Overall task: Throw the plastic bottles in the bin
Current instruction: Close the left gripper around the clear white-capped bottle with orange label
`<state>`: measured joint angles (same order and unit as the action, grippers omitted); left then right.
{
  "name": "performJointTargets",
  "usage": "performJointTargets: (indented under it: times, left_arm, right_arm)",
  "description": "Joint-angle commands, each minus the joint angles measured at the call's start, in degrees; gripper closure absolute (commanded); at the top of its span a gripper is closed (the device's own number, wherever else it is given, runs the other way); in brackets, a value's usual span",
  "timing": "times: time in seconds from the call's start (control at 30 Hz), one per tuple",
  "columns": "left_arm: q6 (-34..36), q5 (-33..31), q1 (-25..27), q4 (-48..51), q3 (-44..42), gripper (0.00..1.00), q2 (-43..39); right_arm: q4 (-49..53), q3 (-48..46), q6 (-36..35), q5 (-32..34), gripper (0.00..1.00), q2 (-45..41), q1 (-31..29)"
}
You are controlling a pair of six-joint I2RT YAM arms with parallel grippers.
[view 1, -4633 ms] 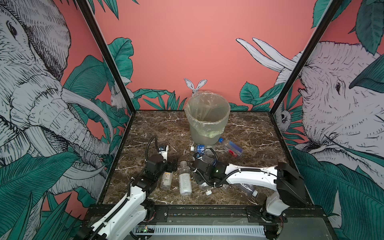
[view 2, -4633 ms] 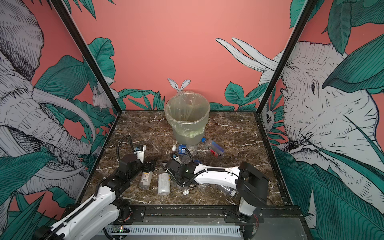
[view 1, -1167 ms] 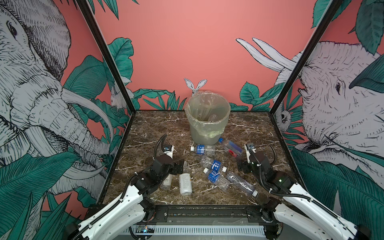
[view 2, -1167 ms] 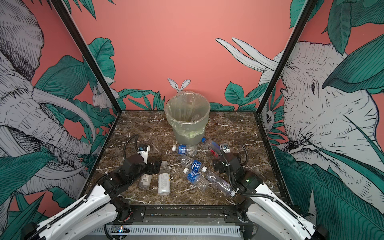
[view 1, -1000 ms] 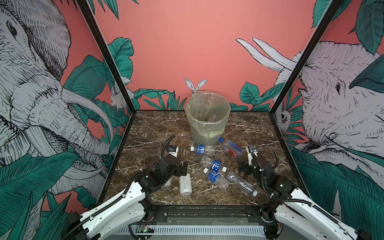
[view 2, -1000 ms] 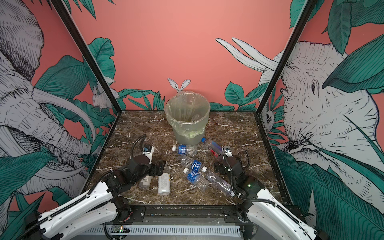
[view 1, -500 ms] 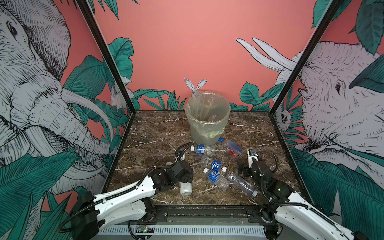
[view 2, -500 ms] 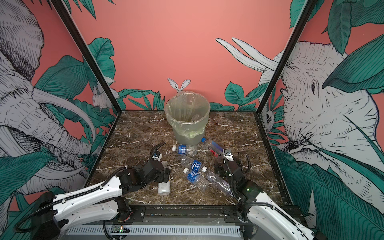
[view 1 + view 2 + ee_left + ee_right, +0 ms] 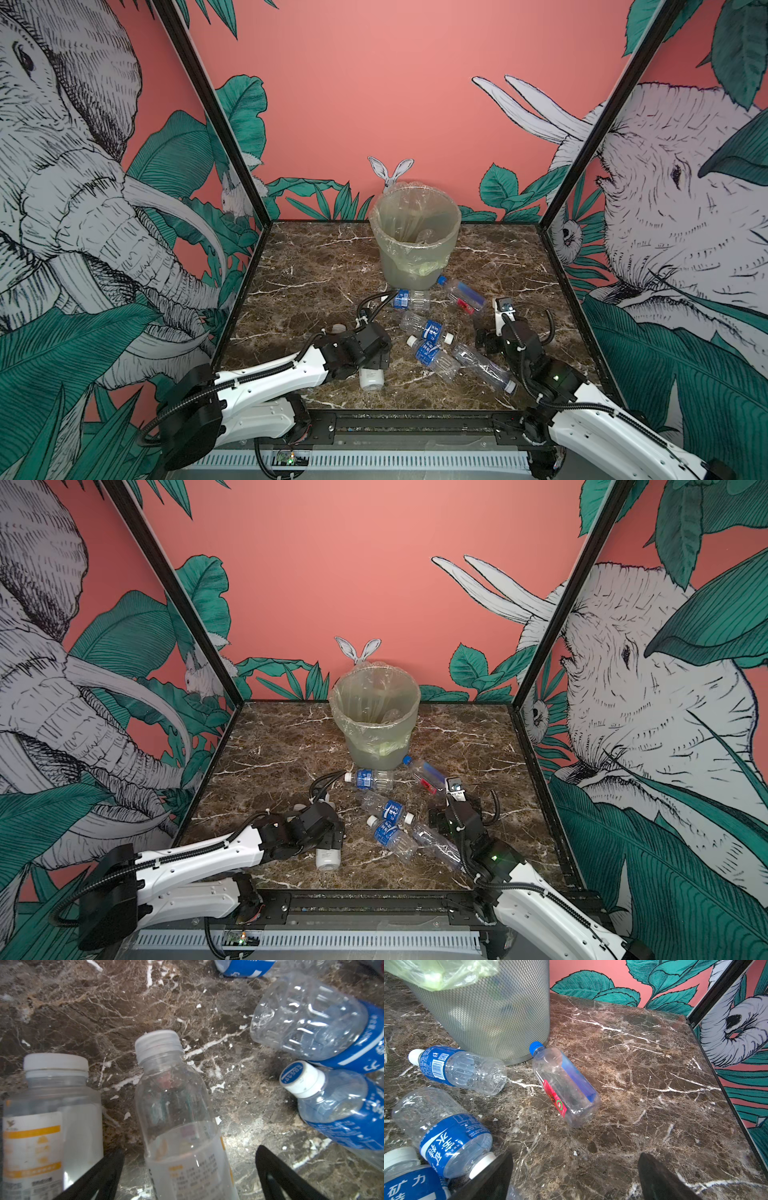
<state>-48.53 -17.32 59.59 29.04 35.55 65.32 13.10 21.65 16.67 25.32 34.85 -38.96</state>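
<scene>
Bare marble shows between the clear bottle and each of my fingers, so I need to move my left gripper down next onto the bottle's white label and close.
The bin [image 9: 415,253] [image 9: 376,737], lined with a yellowish bag, stands at the back centre. Several plastic bottles lie in front of it. My left gripper [image 9: 376,359] [image 9: 190,1151] is open and straddles a clear white-labelled bottle [image 9: 182,1126] [image 9: 371,376], with gaps on both sides. A white-capped bottle [image 9: 52,1115] lies beside it. My right gripper [image 9: 484,338] [image 9: 576,1155] is open over bare marble. A blue-capped bottle with a red and blue label [image 9: 564,1084] [image 9: 461,293] lies ahead of it, against the bin's foot.
Blue-labelled bottles [image 9: 428,330] [image 9: 432,357] [image 9: 409,300] and a clear one [image 9: 482,368] lie between the two grippers. One white cap [image 9: 481,1164] lies just left of the right gripper's fingers. Black frame posts and printed walls close in the marble table [image 9: 311,266].
My left arm has swung right and now stands over the white-labelled bottle. The right gripper has moved only slightly toward the front. No bottle has moved.
</scene>
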Motion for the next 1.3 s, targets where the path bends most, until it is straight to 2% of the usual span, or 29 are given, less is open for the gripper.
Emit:
performJointTargets:
  times: [0.0, 0.7, 0.83, 0.93, 1.1, 1.27]
  left_arm:
    - [-2.34, 0.83, 0.33, -0.84, -0.35, 0.01, 0.92]
    - [-2.6, 3.6, 0.35, -5.38, -2.42, 0.19, 7.33]
    - [-1.23, 2.97, 0.3, -5.31, -2.18, 0.24, 7.81]
    - [-0.29, 2.93, 0.3, -5.61, -2.23, 0.31, 7.72]
    - [3.41, 2.69, 0.34, -8.28, -3.52, 0.43, 3.7]
    - [8.83, 0.75, 0.35, -8.82, -4.88, 0.45, -4.38]
  right_arm:
    - [-1.34, 0.92, 1.27, 1.54, 0.07, -0.39, 0.03]
    - [-1.68, 1.15, 1.35, 1.57, 0.12, 1.8, 0.03]
    - [-1.68, 1.13, 1.35, 1.81, 0.12, 2.23, 0.06]
    - [-1.69, 1.16, 1.37, 1.79, 0.13, 2.63, 0.08]
    - [-1.85, 1.04, 1.35, 2.01, 0.13, 2.77, 0.07]
    - [-2.03, 1.3, 1.4, 1.84, 0.13, 3.72, 0.09]
